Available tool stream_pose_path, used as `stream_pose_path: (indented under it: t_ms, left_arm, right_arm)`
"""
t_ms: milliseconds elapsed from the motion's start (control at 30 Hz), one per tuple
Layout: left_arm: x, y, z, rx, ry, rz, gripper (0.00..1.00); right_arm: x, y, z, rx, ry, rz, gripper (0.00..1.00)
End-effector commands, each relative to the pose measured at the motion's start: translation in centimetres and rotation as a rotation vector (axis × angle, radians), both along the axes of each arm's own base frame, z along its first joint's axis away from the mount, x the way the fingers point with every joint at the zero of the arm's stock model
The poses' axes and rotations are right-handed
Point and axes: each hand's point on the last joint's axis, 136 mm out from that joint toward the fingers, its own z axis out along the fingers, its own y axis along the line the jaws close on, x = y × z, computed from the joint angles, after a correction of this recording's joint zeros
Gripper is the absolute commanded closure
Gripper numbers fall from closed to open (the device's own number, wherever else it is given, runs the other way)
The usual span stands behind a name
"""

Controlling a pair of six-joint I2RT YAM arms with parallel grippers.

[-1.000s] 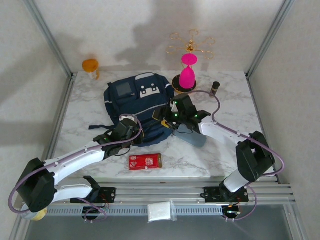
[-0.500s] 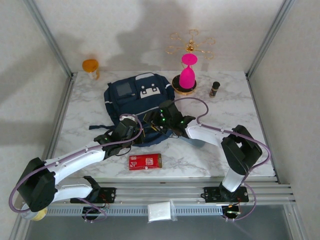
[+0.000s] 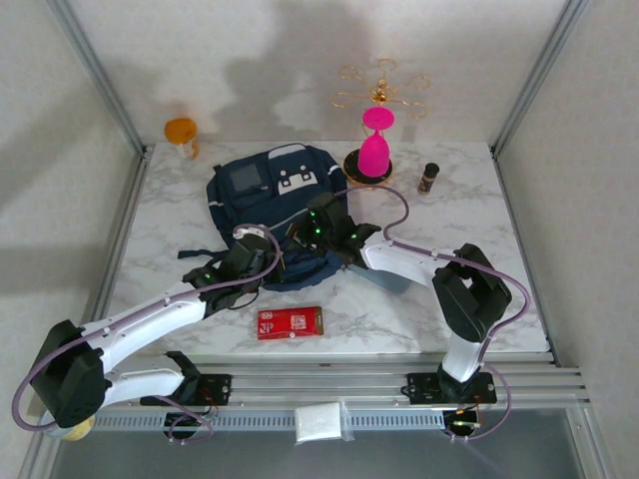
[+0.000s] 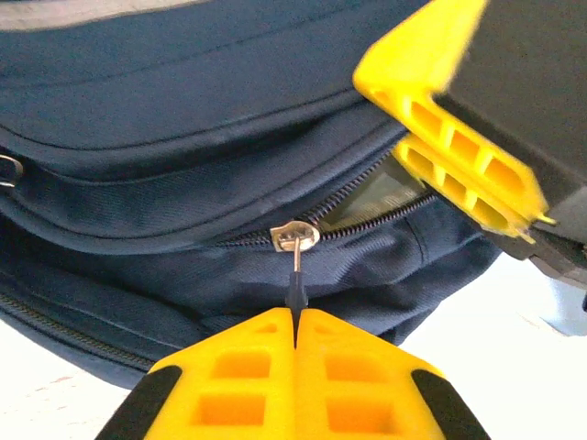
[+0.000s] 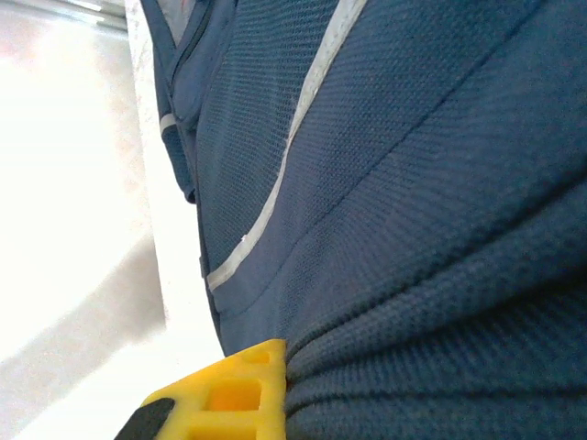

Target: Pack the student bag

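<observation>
The zipper pull goes along to the bag's side edge point(image 3: 226, 231) by the loose strap next, and my left gripper releases it, because the zip gapes only a little.
The student bag point(image 3: 270, 195) is a navy backpack lying flat at the table's middle back. My left gripper point(image 4: 295, 316) is shut on the dark zipper pull, just below the metal slider point(image 4: 295, 236), at the bag's near edge point(image 3: 276, 261). Right of the slider the zip gapes a little. My right gripper point(image 3: 303, 242) rests on the bag just right of the left one. Its yellow fingers point(image 4: 440, 119) sit above the gaping zip. In the right wrist view one yellow finger point(image 5: 229, 394) presses into bunched navy fabric point(image 5: 440, 302), and the other finger is hidden.
A red packet point(image 3: 290, 322) lies near the front edge. A light-blue pencil case point(image 3: 391, 278) lies partly under the right arm. A pink hourglass-shaped piece point(image 3: 374, 145), a small dark bottle point(image 3: 429, 178) and an orange cup point(image 3: 181, 132) stand along the back.
My right gripper has swung left from over the pencil case onto the bag and shut on its fabric. The left gripper has kept its hold on the zipper pull.
</observation>
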Motion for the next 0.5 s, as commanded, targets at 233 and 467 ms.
stream_pose_path:
  t_ms: [233, 467]
  left_arm:
    - [0.1, 8.6, -0.7, 0.159, 0.051, 0.251, 1.0]
    - [2.9, 12.8, -1.1, 0.208, 0.032, 0.401, 1.0]
  right_arm:
    - [-0.3, -2.7, 8.8, 0.165, -0.127, 0.152, 1.0]
    - [-1.1, -4.1, 9.0, 0.182, -0.132, 0.175, 1.0]
